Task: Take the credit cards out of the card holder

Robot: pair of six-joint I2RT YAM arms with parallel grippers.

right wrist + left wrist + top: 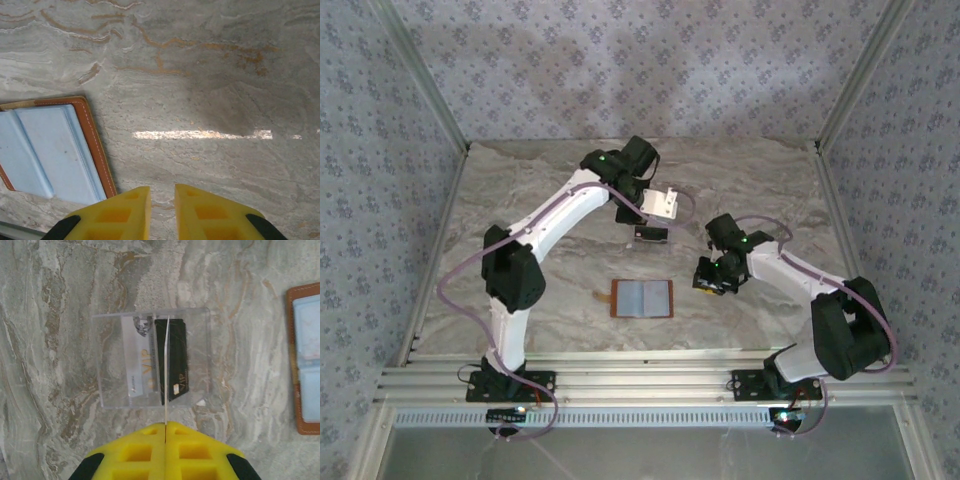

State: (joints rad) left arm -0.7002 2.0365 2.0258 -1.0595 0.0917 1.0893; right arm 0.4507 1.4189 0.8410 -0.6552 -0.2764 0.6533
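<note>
The clear tray already holds a pale card and a dark card, so my left gripper needs to move down into it next and let go of the thin pale credit card.
The card holder lies open on the marble table, brown edged with a grey-blue inside, and its edge shows at the right of the left wrist view. My left gripper is shut on a thin pale credit card, seen edge-on, held above a clear tray. In that tray lie a pale card and a dark card. My right gripper hovers just right of the card holder, jaws slightly apart with nothing between them.
The table is veined grey marble, fenced by patterned walls at the back and sides. An aluminium rail runs along the near edge, where both arm bases are bolted.
</note>
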